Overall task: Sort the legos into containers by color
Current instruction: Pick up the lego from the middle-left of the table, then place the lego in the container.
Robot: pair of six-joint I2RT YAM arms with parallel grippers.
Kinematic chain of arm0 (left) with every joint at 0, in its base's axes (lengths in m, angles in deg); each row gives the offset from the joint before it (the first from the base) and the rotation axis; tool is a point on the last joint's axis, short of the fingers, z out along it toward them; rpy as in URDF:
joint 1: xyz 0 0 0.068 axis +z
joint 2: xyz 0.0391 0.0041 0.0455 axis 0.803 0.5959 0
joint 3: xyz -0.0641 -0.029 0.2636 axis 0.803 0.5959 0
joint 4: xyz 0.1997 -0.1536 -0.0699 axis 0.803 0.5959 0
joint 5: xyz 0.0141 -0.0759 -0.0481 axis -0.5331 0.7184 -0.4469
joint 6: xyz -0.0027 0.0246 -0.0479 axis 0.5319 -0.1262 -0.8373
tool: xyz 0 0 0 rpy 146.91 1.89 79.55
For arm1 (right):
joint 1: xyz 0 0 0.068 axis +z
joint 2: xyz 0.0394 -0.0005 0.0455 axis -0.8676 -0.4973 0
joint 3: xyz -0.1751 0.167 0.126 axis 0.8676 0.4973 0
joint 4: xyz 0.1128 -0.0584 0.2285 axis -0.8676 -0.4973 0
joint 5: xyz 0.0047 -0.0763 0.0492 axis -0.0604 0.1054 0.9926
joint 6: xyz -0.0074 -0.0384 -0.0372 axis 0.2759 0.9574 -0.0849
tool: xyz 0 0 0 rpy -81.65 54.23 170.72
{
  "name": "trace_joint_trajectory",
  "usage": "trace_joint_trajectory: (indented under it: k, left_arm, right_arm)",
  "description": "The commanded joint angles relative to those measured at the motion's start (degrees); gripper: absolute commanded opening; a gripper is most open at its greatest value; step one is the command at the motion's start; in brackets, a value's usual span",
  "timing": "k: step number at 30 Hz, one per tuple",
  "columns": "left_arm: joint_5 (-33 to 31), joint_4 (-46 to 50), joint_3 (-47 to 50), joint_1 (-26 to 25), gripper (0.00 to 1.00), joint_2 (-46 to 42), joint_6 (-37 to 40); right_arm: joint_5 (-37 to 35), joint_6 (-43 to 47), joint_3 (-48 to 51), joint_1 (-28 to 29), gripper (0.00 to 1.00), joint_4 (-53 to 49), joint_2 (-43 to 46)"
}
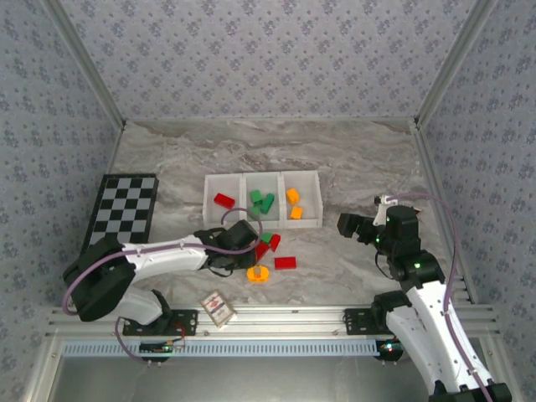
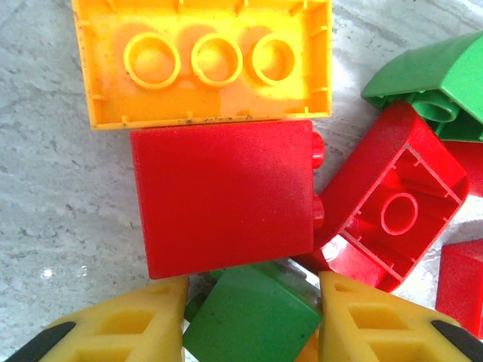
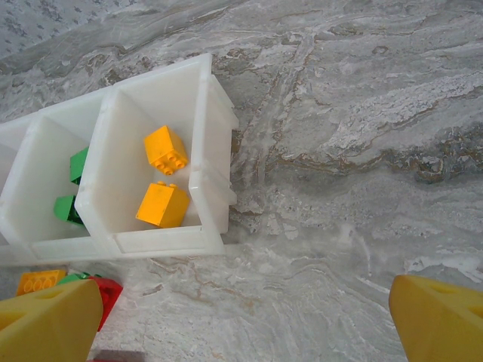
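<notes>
My left gripper should next lift the green brick outward over the middle bin and let go of it there, because that bin already has green bricks in it.
My left gripper (image 1: 251, 239) is low over a small heap of legos just in front of the white three-bin tray (image 1: 243, 176). In the left wrist view its yellow fingers (image 2: 143, 324) press both sides of a tilted green brick (image 2: 253, 317). Beyond it lie a flat red brick (image 2: 223, 196), an upturned orange brick (image 2: 207, 60), a hollow red brick (image 2: 392, 211) and a curved green one (image 2: 438, 75). An orange ring (image 1: 259, 273) and a red brick (image 1: 286, 262) lie nearby. My right gripper (image 1: 350, 226) hangs open over bare table right of the tray.
The bins hold a red brick (image 1: 224, 200), green bricks (image 1: 262, 201) and two orange bricks (image 3: 166, 148). A checkerboard (image 1: 124, 209) lies at the left. A small patterned card (image 1: 218, 307) sits near the front edge. Walls close in the table's sides and back.
</notes>
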Motion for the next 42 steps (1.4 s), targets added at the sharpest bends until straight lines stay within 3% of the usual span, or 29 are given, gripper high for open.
trace_joint_trajectory:
  k: [1,10,17,21,27,33,42]
  left_arm:
    - [-4.56,5.72,-0.10,-0.13,0.32,-1.15,-0.56]
    - [-10.01,13.86,-0.58,1.88,0.29,-15.81,1.07]
    - [-9.52,15.41,-7.47,8.40,0.30,-20.22,8.94]
    - [-6.41,13.57,-16.32,13.45,0.31,-13.60,16.03]
    - [-2.24,11.85,-31.69,17.10,0.31,1.06,24.08]
    - [2.32,12.58,-43.46,18.81,0.31,14.44,28.29]
    - [6.34,16.00,-54.30,19.63,0.35,27.41,32.83]
  right_arm:
    - [-1.05,-0.42,0.28,-0.41,1.00,-1.24,0.14]
    - [-1.31,-0.49,0.28,-0.55,1.00,-1.15,0.13]
    - [-1.35,-0.45,0.28,-0.90,1.00,-0.81,0.10]
    - [-1.24,-0.43,0.12,-0.94,1.00,-0.99,0.10]
    - [-1.40,-0.44,-0.32,-1.16,1.00,-1.85,0.56]
    - [-1.31,-0.47,-0.25,-1.31,1.00,-1.94,0.98]
    - [-1.12,-0.33,-0.14,-1.77,1.00,-1.80,1.07]
